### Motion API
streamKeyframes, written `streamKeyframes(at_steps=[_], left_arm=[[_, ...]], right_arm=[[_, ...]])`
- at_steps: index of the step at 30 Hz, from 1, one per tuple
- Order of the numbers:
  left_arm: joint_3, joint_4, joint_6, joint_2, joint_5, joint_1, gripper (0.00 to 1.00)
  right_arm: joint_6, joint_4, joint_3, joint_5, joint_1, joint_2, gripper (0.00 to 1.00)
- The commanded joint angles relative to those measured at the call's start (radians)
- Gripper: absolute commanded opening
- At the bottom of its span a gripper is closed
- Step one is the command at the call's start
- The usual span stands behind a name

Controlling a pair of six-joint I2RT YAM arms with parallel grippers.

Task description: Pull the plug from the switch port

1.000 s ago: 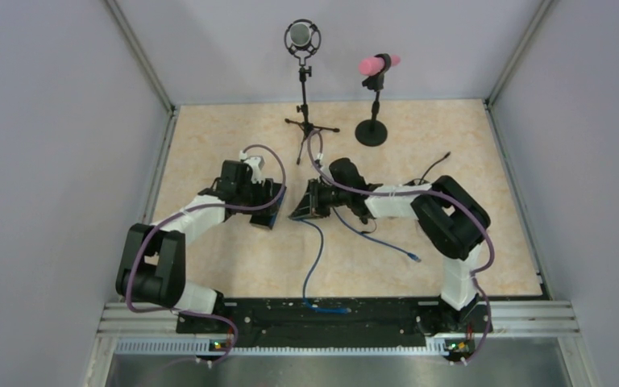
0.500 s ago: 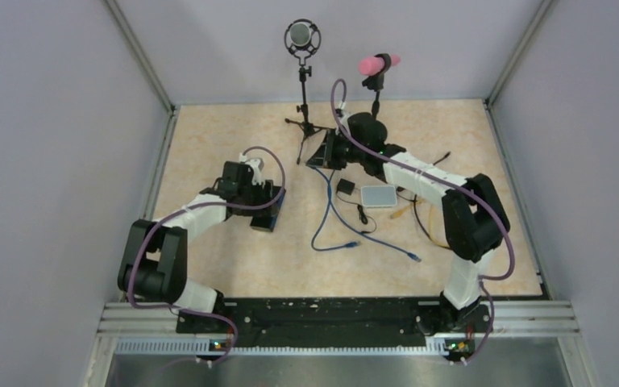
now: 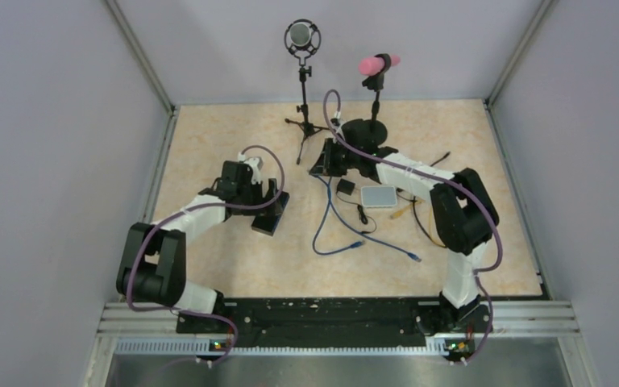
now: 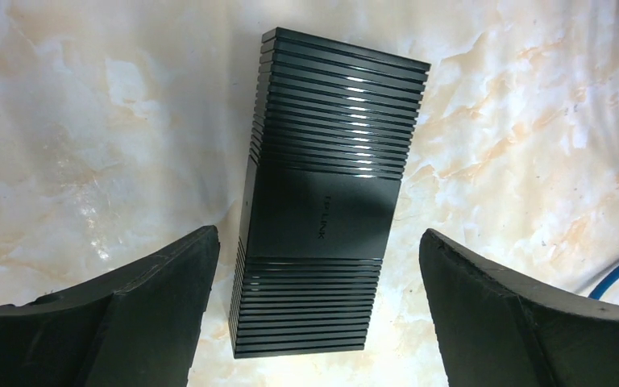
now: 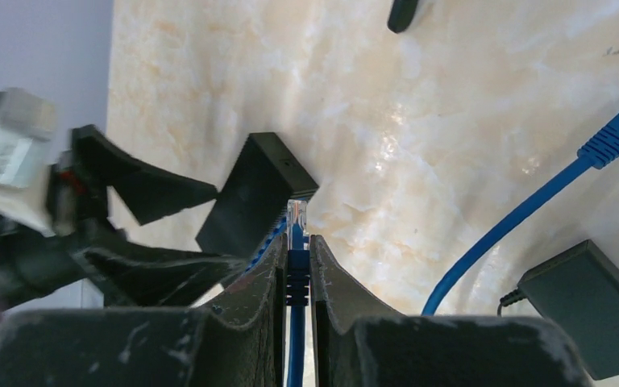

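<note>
The plug's clear tip is free of the switch (image 3: 267, 222). My right gripper will next move down and slightly toward the switch, then open over the bare marble.
The black ribbed switch (image 4: 322, 201) lies flat on the marble table, also seen as a dark box (image 5: 254, 197) in the right wrist view. My left gripper (image 4: 318, 242) hovers over it, open, one finger on each side and apart from it. In the top view the left gripper (image 3: 264, 201) sits over the switch (image 3: 267, 222). My right gripper (image 5: 296, 242) is shut on the blue cable's plug (image 5: 296, 216), whose clear tip pokes out past the fingertips, free of the switch. That right gripper (image 3: 320, 165) is toward the back, right of the switch.
A blue cable (image 3: 328, 222) trails over the table with loose plug ends (image 3: 413, 258). A black adapter (image 3: 345, 187), a white box (image 3: 379, 196) and thin dark wires lie right of centre. Two microphone stands (image 3: 305, 121) (image 3: 371, 129) stand at the back.
The left gripper has opened and let go of the switch. The right arm pulled the plug away from the switch toward the back, uncovering the white box and adapter.
</note>
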Motion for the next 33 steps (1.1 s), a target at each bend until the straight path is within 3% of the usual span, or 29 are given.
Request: streamKeyframes(at_steps=[1, 8, 11, 16, 18, 20, 23, 30, 33], left_arm=[[0.003, 0.037, -0.029, -0.125, -0.009, 0.001, 0.99], [-0.066, 0.049, -0.072, -0.408, -0.138, 0.001, 0.99], [-0.117, 0.072, -0.093, -0.542, -0.18, 0.001, 0.99], [-0.163, 0.077, -0.087, -0.674, -0.272, 0.002, 0.99], [-0.159, 0.072, -0.085, -0.688, -0.285, 0.002, 0.99], [-0.146, 0.057, -0.081, -0.686, -0.285, 0.002, 0.99], [-0.128, 0.037, -0.071, -0.665, -0.282, 0.002, 0.99], [-0.113, 0.037, -0.081, -0.622, -0.282, 0.002, 0.99], [-0.098, 0.024, -0.105, -0.593, -0.338, 0.009, 0.99]], right_arm=[[-0.032, -0.02, 0.078, 0.022, 0.009, 0.077, 0.0], [-0.063, -0.029, 0.146, 0.102, 0.03, 0.153, 0.02], [-0.089, -0.077, 0.189, 0.146, 0.048, 0.183, 0.11], [-0.102, -0.082, 0.199, 0.151, 0.055, 0.206, 0.18], [-0.106, -0.093, 0.206, 0.156, 0.054, 0.212, 0.22], [-0.113, -0.117, 0.208, 0.171, 0.055, 0.205, 0.38], [-0.141, -0.127, 0.182, 0.193, 0.055, 0.143, 0.48], [-0.212, -0.152, 0.071, 0.285, 0.055, -0.127, 0.51], [-0.238, -0.154, -0.034, 0.393, 0.041, -0.254, 0.55]])
